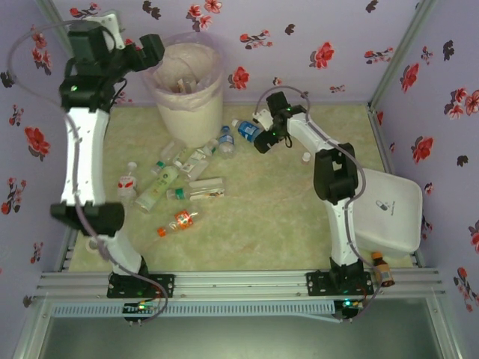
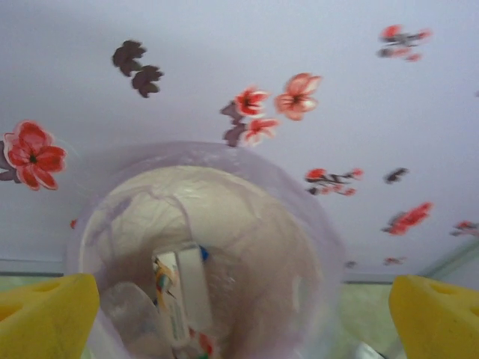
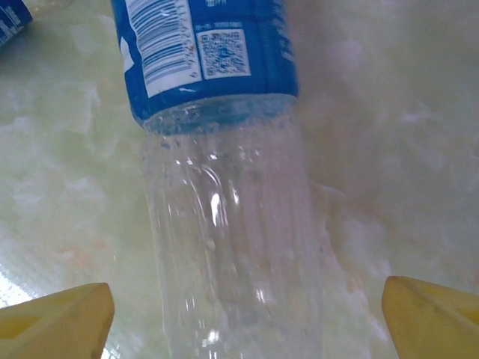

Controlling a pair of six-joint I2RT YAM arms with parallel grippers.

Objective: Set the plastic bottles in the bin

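Next, the left gripper moves down and back to the blue-labelled bottle's end with the cap [image 1: 236,123], which lies below it, as my right gripper straddles the other end.
The bin [image 1: 191,118] stands at the back left, lined with a pinkish bag. My left gripper [image 1: 157,52] hovers over its left rim. In the left wrist view it [image 2: 239,329] is open above the bin [image 2: 262,217], where dropped bottles [image 2: 179,295] lie on the bottom. Several plastic bottles [image 1: 179,173] lie scattered on the table in front of the bin, an orange-labelled one [image 1: 178,221] nearest. My right gripper [image 1: 260,142] is lowered over a blue-labelled bottle [image 1: 247,132]. Its jaws [image 3: 243,321] stand open on either side of that bottle [image 3: 224,247], with a gap at each finger.
A tiny white cap [image 1: 305,157] lies right of the right gripper. A white square tray [image 1: 389,209] sits at the right edge, a small brown bottle [image 1: 380,268] near the right base. Flowered walls close in the back and sides.
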